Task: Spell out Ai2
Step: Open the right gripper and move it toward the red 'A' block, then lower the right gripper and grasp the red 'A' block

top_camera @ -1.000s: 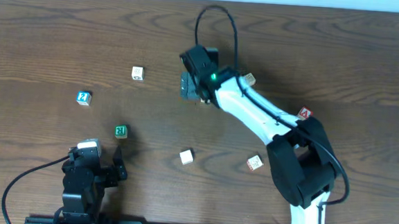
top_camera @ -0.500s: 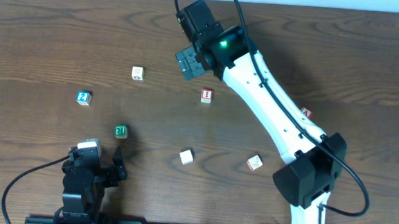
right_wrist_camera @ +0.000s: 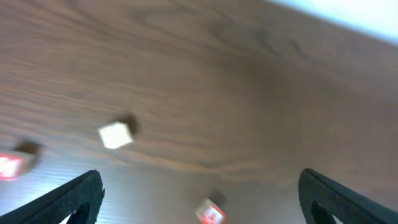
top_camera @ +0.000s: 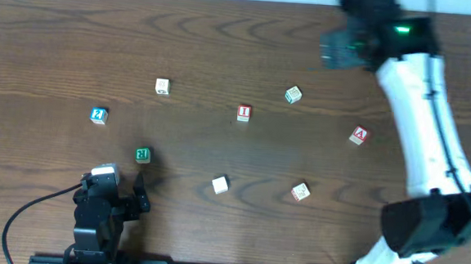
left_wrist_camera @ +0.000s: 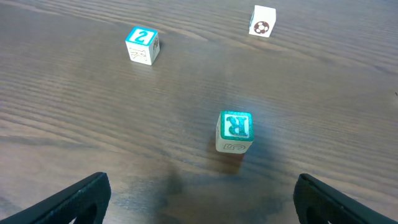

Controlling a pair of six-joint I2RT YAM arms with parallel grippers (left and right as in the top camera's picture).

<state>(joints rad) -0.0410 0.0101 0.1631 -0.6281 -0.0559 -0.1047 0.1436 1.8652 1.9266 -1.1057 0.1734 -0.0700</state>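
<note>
I need to move my right gripper back and down around the red "A" block (top_camera: 358, 135) (right_wrist_camera: 211, 213) next, since it lies below, nearer my base, and its letter starts the word.
The red "I" block (top_camera: 243, 113) lies mid-table. The red "A" block (top_camera: 358, 136) lies to its right and shows blurred in the right wrist view (right_wrist_camera: 210, 213). The blue "2" block (top_camera: 98, 115) lies at the left, also in the left wrist view (left_wrist_camera: 142, 45). My right gripper (top_camera: 339, 50) is open and empty, high over the far right of the table. My left gripper (top_camera: 137, 200) is open and empty at the front left, just short of the green "R" block (left_wrist_camera: 236, 131).
A white block with a ball picture (top_camera: 162, 86) lies at the back left, also in the left wrist view (left_wrist_camera: 262, 21). A green-edged block (top_camera: 293, 94), a plain white block (top_camera: 220, 184) and a red-edged block (top_camera: 300, 191) lie around mid-table. The table's far edge is just behind my right gripper.
My right gripper let go of the red "I" block at mid-table, rose, and swung fast to the far right. The left arm has not moved.
</note>
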